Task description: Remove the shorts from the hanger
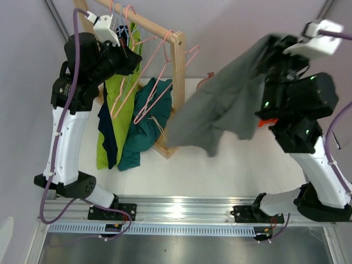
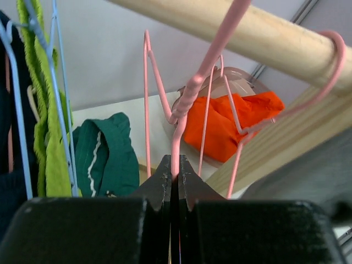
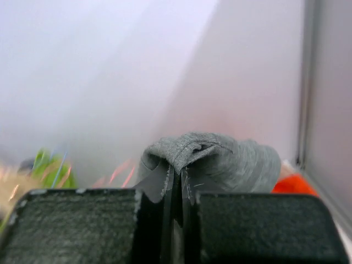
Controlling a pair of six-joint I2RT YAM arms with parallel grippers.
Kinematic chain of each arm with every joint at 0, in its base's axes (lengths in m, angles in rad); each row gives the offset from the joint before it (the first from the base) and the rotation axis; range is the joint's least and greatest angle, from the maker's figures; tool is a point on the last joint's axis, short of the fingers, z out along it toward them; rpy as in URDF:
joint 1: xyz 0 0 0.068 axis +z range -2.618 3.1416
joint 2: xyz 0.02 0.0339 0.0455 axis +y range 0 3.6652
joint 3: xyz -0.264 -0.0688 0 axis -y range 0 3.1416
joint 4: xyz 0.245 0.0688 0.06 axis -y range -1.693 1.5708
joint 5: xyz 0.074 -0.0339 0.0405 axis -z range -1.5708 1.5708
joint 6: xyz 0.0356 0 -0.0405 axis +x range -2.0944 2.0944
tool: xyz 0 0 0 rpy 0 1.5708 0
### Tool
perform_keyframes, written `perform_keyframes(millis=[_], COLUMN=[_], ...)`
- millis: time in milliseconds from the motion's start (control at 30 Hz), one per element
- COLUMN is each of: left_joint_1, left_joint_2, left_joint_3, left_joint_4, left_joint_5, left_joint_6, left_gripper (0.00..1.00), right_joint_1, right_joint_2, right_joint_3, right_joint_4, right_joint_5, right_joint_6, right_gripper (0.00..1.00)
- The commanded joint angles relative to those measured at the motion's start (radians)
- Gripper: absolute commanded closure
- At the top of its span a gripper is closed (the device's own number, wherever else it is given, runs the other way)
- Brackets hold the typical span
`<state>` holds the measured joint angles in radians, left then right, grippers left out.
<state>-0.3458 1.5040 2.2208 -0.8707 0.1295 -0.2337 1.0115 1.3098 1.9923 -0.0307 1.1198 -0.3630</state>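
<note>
The robot's right gripper will next carry the fold outward and down and release it over the orange shorts [image 1: 267,121] [image 3: 295,185], because these lie below and outward of the gripper.
My right gripper [image 3: 176,173] is shut on a fold of the grey shorts [image 3: 220,159]. They hang free in the air from my right gripper [image 1: 270,48], the grey shorts [image 1: 220,110] draping down to the left over the table. My left gripper [image 2: 176,165] is shut on the wire of an empty pink hanger [image 2: 190,93] hooked over the wooden rail [image 2: 264,33]. Lime green shorts [image 1: 118,110] and dark navy shorts [image 1: 108,132] [image 1: 143,132] hang at the rack, and teal shorts lie at its foot. Orange shorts [image 2: 231,124] lie in a basket beyond the rail.
The wooden rack [image 1: 179,66] stands at the back left of the white table [image 1: 247,165], its foot reaching toward the middle. Blue hangers [image 2: 60,110] carry the green and navy pairs. A second pink hanger [image 1: 151,102] hangs by the teal pair. Walls close in behind.
</note>
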Motion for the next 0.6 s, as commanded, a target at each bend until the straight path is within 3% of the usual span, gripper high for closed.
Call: perform_keyframes(millis=[0, 233, 433, 567], left_joint_1=[0.042, 0.082, 0.111, 0.125], left_joint_2=[0.056, 0.183, 0.185, 0.173], left_joint_3=[0.069, 0.135, 0.103, 0.051], left_joint_4=[0.101, 0.078, 0.075, 0.085], left_joint_5=[0.153, 0.277, 0.315, 0.332], left_joint_6=[0.022, 0.028, 0.036, 0.039], left_gripper=[1.00, 1.00, 1.00, 1.00], right_joint_1=[-0.241, -0.608, -0.746, -0.794], right_joint_2=[0.077, 0.382, 0.615, 0.648], right_joint_3=[0.091, 0.291, 0.540, 0.533], right_joint_4=[-0.061, -0.091, -0.141, -0.115], right_joint_5=[-0.309, -0.665, -0.758, -0.769], right_joint_6=[0.030, 0.231, 0.355, 0.395], right_gripper=[1.00, 1.00, 1.00, 1.00])
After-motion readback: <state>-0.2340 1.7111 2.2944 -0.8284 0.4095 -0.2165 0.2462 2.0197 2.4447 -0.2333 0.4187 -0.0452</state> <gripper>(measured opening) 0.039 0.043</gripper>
